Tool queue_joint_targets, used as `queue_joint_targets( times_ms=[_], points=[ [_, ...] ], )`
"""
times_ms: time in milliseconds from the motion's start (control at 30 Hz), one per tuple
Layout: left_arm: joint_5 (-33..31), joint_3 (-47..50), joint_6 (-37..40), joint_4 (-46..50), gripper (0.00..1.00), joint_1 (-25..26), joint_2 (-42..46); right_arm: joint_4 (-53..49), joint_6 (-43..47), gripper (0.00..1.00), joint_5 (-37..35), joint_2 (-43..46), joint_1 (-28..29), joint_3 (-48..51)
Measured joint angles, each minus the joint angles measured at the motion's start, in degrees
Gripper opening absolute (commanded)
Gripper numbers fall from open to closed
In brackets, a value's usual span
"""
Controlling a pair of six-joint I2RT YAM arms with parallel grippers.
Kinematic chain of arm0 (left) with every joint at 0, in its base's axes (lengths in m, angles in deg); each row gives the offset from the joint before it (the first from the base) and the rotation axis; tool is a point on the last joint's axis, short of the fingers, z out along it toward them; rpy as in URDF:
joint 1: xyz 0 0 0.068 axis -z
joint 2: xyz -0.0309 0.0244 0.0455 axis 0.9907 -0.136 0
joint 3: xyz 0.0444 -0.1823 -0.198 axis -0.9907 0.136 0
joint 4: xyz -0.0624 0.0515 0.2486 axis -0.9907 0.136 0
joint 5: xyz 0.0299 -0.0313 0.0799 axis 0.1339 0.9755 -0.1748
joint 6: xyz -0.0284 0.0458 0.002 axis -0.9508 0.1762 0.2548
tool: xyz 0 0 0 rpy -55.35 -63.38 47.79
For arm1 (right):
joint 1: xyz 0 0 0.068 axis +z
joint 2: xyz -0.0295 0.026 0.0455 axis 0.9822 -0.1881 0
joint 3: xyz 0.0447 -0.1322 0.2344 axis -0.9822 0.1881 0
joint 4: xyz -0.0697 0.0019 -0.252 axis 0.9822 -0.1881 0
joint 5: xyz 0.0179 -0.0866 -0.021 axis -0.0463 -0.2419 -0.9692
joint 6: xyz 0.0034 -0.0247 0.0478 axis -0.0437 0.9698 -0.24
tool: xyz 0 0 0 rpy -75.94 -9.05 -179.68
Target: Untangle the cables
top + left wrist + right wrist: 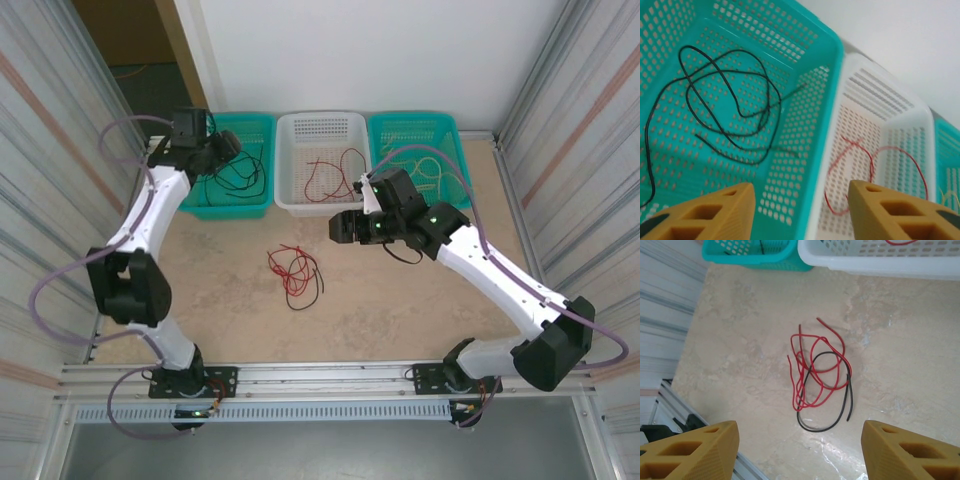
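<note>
I will move my right gripper over the tangle and lower it onto the red strands mid-tangle [293, 265] [812, 359], because the red loops lie across the black cable.
A tangle of red and black cables [293, 272] [798, 390] lies on the table in front of the baskets. Loose black cables [240, 176] [742, 114] rest in the left teal basket [225, 208] [832, 65]. A red cable [330, 170] [871, 162] lies in the white basket [320, 206] [900, 95]. Pale yellow cables [428, 175] fill the right teal basket [410, 122]. My left gripper [226, 150] [802, 192] hovers open over the left teal basket. My right gripper [340, 228] [799, 426] hangs open above and to the right of the tangle, holding nothing.
A short black cable [405, 256] that is part of the gripper hangs under my right arm. The three baskets stand side by side along the back wall. Corrugated metal walls close in both sides, and an aluminium rail [330, 375] runs along the near edge.
</note>
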Motion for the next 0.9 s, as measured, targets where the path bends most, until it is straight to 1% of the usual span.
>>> queue_joint_targets(
  times_ms=[67,200,300,367,500,600,667,733,833,900],
  points=[
    [0.15,3.98,0.48,0.68,0.47,2.82,6.19,-0.04,-0.31,0.65,-0.26,0.0,0.48,-0.17],
    [0.79,13.42,1.46,2.56,0.46,11.3,20.63,-0.07,-1.03,0.64,-2.01,-0.35,3.61,-0.17],
    [1.36,20.33,1.29,5.73,0.46,17.97,30.71,-0.13,-2.34,0.64,-3.28,-0.92,5.9,-0.17],
    [1.31,24.9,0.37,8.37,0.46,21.11,36.92,-0.24,-3.37,0.63,-4.04,-1.42,7.08,-0.17],
    [1.27,33.75,-2.14,15.08,0.45,24.63,49.66,-1.09,-5.35,0.62,-6.69,-2.12,9.38,0.24],
    [1.01,37.79,-3.98,19.93,0.44,24.74,56.72,-1.55,-7.13,0.62,-8.55,-2.1,11.34,1.75],
    [1.03,39.15,-5.14,22.18,0.44,24.74,60.11,-2.19,-8.07,0.62,-9.57,-2.05,12.46,2.93],
    [1.05,40.04,-6.08,22.77,0.44,24.74,60.76,-3.06,-8.68,0.62,-10.25,-1.95,13.18,4.15],
    [1.49,40.89,-6.84,21.92,0.42,24.74,57.46,-4.61,-9.6,0.62,-11.45,-1.9,13.38,5.79],
    [2.1,40.92,-7.17,20.31,0.42,24.76,53.05,-5.64,-9.86,0.62,-12.37,-1.9,13.38,6.49]
  ],
)
